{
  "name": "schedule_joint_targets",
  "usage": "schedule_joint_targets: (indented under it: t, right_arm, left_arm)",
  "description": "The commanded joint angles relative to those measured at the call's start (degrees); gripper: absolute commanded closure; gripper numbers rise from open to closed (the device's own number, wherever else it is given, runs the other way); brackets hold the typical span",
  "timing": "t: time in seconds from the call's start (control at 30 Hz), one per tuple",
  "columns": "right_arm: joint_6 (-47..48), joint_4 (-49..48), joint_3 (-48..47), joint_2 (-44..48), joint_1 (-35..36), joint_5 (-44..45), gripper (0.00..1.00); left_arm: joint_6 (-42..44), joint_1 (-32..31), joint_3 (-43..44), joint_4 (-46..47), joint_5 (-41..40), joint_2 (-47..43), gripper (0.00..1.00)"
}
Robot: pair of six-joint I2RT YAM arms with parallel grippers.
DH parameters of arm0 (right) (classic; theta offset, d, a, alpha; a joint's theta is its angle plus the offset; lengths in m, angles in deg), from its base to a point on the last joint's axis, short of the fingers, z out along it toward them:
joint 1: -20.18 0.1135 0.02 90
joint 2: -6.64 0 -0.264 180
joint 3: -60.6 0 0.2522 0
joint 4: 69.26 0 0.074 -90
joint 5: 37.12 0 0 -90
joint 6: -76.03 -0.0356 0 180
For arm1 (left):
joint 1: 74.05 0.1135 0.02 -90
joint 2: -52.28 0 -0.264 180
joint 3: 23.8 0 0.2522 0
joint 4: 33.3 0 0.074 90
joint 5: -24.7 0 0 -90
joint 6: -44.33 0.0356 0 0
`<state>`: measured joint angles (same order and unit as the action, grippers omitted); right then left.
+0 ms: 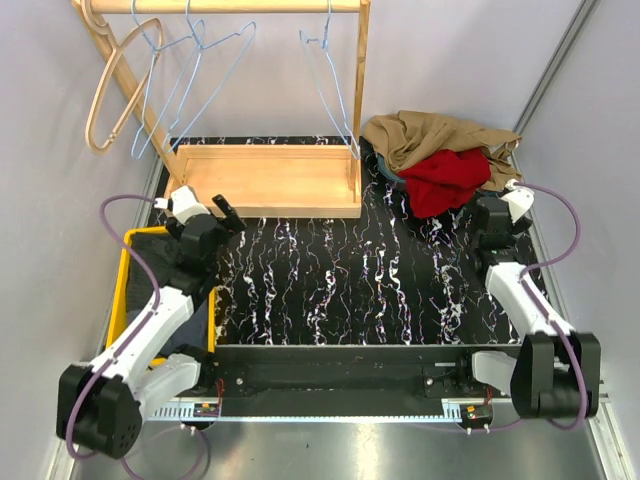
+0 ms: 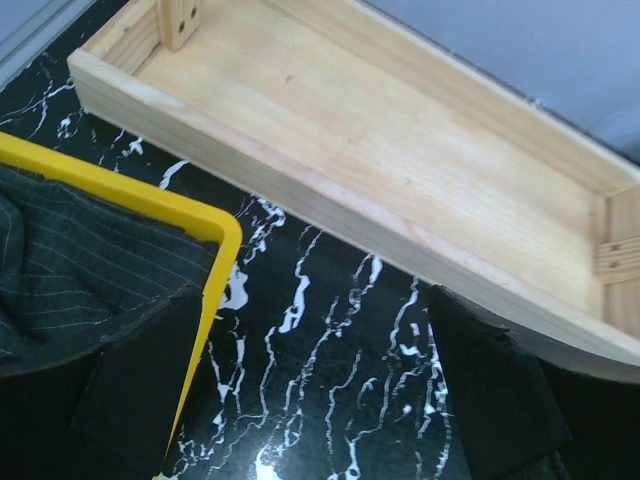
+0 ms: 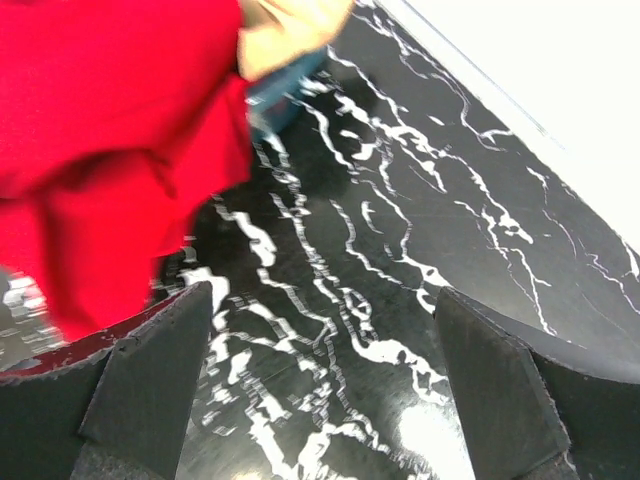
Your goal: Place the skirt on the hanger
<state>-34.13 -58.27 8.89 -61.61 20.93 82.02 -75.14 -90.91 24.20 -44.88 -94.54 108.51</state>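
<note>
My right gripper should next go up, reach outward over the heap, then come down and close on the tan garment's waistband, because it lies open beyond the red garment.
A red garment and a tan garment lie heaped at the back right; I cannot tell which one is the skirt. Blue wire hangers and a wooden hanger hang from the wooden rack bar. My right gripper is open and empty just right of the red garment, low over the table. My left gripper is open and empty, between the yellow bin and the rack's wooden base tray.
A dark pinstriped garment lies in the yellow bin at the left. A blue basket sits under the heap. The rack's upright post stands between the tray and the heap. Grey walls close in on both sides.
</note>
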Motion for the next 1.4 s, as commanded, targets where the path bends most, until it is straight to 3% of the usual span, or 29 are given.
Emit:
schedule_joint_targets:
  t: [0.0, 0.1, 0.27, 0.5, 0.8, 1.17, 1.27, 1.37]
  right_arm:
    - [-0.4, 6.6, -5.7, 6.7, 0.2, -5.7, 0.0]
    - [0.9, 6.5, -9.4, 7.6, 0.2, -8.6, 0.0]
    - [3.6, 8.6, -21.6, 1.1, 0.2, -12.6, 0.0]
    - [6.1, 11.2, -41.2, -14.1, 0.0, -12.2, 0.0]
    - [4.4, 14.9, -64.5, -39.2, -2.1, -22.8, 0.02]
    - [1.8, 16.0, -79.4, -58.7, -2.1, -30.7, 0.06]
    - [1.4, 17.2, -82.4, -62.0, -1.9, -33.6, 0.15]
    - [1.2, 20.0, -86.4, -64.7, -1.8, -34.1, 0.49]
  left_arm:
    - [-0.6, -0.3, 0.5, 0.7, 3.7, -3.4, 0.01]
    - [-1.3, -0.3, 2.8, -1.7, 6.4, -2.2, 0.01]
    - [-3.7, -0.3, 5.2, -3.6, 11.5, -0.2, 0.01]
    - [-5.2, -0.3, 2.1, 0.3, 20.0, -0.6, 0.01]
    - [-7.4, -0.3, 0.8, 1.9, 23.3, 1.8, 0.01]
    - [-7.3, -0.3, 1.5, 3.0, 25.6, 6.1, 0.01]
    - [-7.3, -0.3, 1.5, 3.3, 25.8, 7.1, 0.01]
    - [-7.4, -0.4, 1.6, 3.4, 25.9, 7.8, 0.01]
